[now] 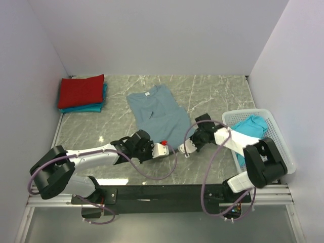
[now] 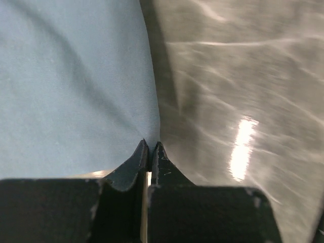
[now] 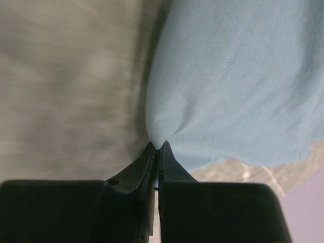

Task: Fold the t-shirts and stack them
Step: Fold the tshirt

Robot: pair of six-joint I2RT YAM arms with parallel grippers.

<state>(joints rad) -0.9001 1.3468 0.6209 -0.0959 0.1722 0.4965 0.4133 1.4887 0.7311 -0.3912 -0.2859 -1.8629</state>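
Observation:
The t-shirt's near hem should swing outward next in my left gripper and be let go beside the white neck label [image 1: 147, 94], because that far end of the t-shirt lies outward of the gripper.
A slate-blue t-shirt [image 1: 159, 114] lies spread on the marble table, its white neck label [image 1: 147, 94] at the far end. My left gripper [image 1: 168, 148] and right gripper [image 1: 183, 149] meet at its near hem. In the left wrist view the left gripper [image 2: 150, 144] is shut on the edge of the blue cloth [image 2: 71, 86]. The right gripper [image 3: 158, 145] is shut on a puckered fold of the same shirt [image 3: 238, 81]. A folded red t-shirt [image 1: 81, 91] tops a turquoise one [image 1: 88, 108] at the far left.
A white perforated basket [image 1: 276, 152] stands at the right edge with a crumpled turquoise t-shirt [image 1: 250, 126] inside. Grey walls close in the table on the left, back and right. The arms' black base rail [image 1: 167, 192] runs along the near edge.

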